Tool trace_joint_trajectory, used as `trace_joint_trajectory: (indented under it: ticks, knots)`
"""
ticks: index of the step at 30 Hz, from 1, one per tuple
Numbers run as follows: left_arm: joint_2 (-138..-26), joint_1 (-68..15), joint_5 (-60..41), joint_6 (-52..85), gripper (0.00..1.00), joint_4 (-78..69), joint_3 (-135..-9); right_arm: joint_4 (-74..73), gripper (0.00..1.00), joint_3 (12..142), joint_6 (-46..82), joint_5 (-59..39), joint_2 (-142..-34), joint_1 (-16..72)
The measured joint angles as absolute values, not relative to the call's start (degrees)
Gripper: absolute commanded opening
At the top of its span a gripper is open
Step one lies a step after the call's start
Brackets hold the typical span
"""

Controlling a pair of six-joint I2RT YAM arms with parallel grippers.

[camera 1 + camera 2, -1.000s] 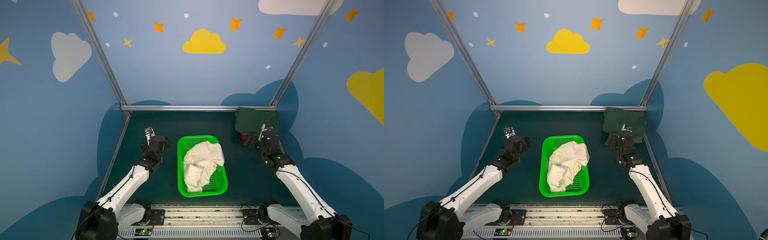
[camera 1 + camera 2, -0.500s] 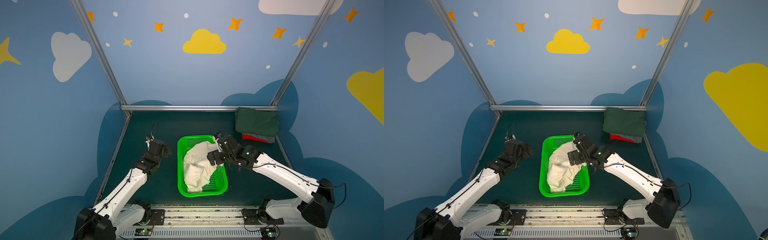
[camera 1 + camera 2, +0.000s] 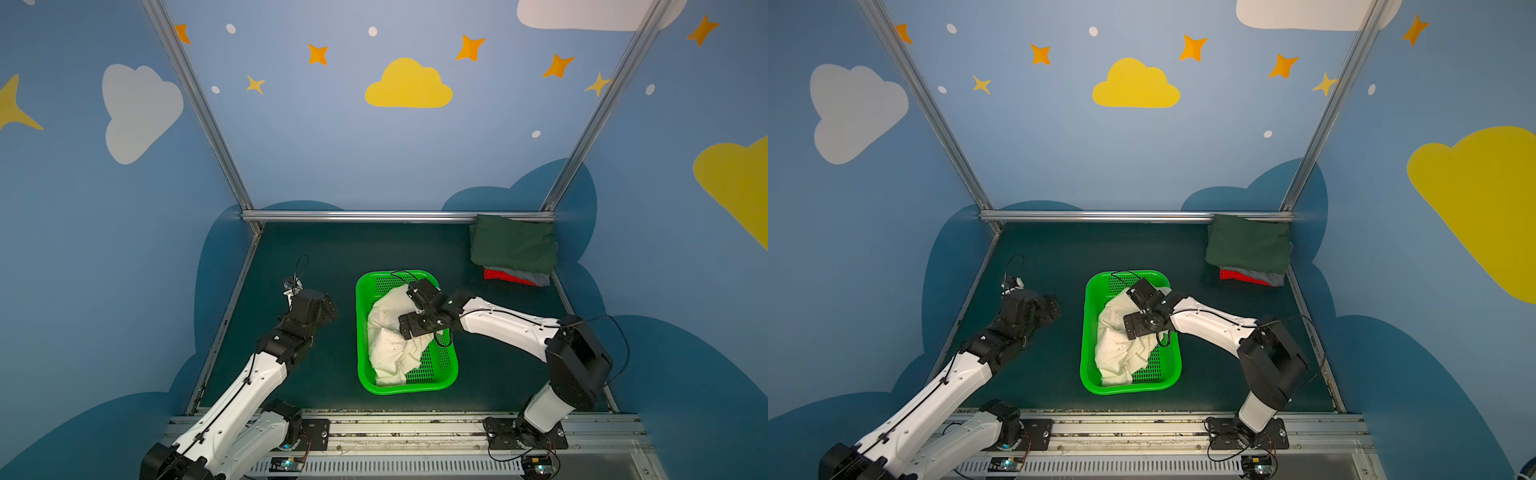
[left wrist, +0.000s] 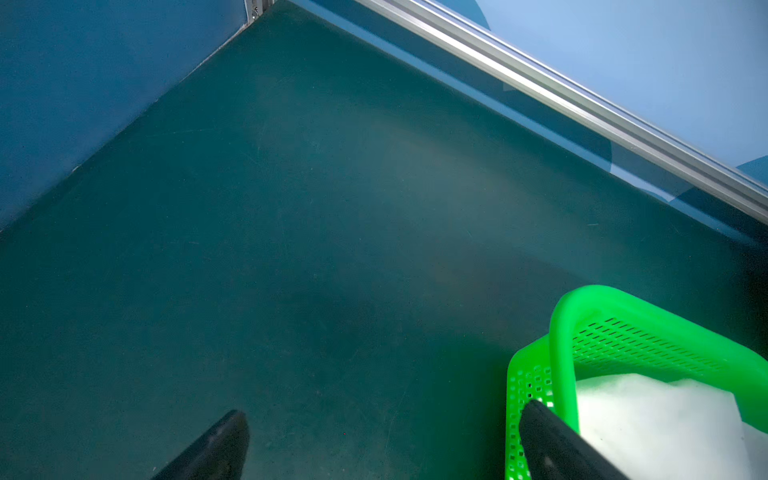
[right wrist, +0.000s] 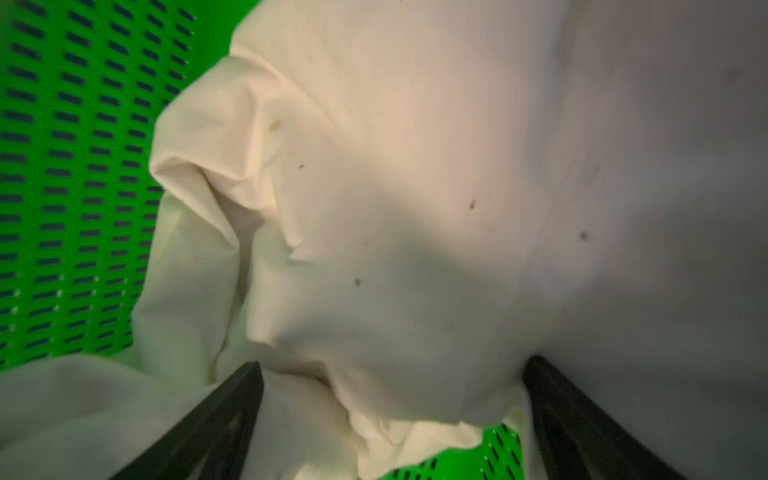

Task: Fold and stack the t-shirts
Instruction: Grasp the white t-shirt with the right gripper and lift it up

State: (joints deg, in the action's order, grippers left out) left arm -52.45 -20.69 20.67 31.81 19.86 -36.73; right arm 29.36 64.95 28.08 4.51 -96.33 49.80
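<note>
I will lower my right gripper a little deeper into the basket next and close it on the shirt's speckled bulge point(image 5: 400, 368). Its open fingers are already on both sides of that cloth.
A crumpled cream-white t-shirt point(image 3: 388, 336) point(image 3: 1115, 349) with small dark specks lies in the green basket point(image 3: 451, 365) point(image 3: 1086, 332). My right gripper point(image 3: 409, 309) point(image 3: 1133, 309) reaches in over its far half. In the right wrist view this gripper point(image 5: 392, 363) is open, and its fingertips point(image 5: 249, 374) straddle a bulge of the shirt point(image 5: 415, 187) and touch the cloth. My left gripper point(image 3: 329, 308) point(image 4: 384, 411) is open and empty above the mat, just left of the basket. Folded t-shirts are stacked at the back right, dark green point(image 3: 513, 245) over grey point(image 3: 528, 276) and red point(image 3: 500, 275).
The basket rim point(image 4: 561, 340) is close to one left finger point(image 4: 540, 432). An aluminium rail point(image 3: 395, 216) runs along the back of the dark green mat point(image 3: 332, 257). Blue walls close in the left and right sides.
My right arm swung from beside the folded stack at the back right over to the basket and came down onto the cream shirt. My left gripper shifted slightly towards the front of the mat.
</note>
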Motion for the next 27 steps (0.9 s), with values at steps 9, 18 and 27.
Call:
trace_joint_trajectory:
  ticks: [9, 18, 27]
  knots:
    - [-51.8, -20.7, 20.6, 31.8, 1.0, 20.1, -36.7, 26.0, 0.58, 66.7, 29.2, 0.0, -103.6, 47.5]
    - [-51.6, -20.7, 20.6, 31.8, 1.0, 20.1, -36.7, 27.5, 0.0, 75.7, 27.1, -4.3, -106.4, 45.5]
    - [-52.4, -20.7, 16.9, 32.0, 1.0, 20.5, -37.8, 36.6, 0.0, 88.4, 25.7, -4.1, -103.4, 43.2]
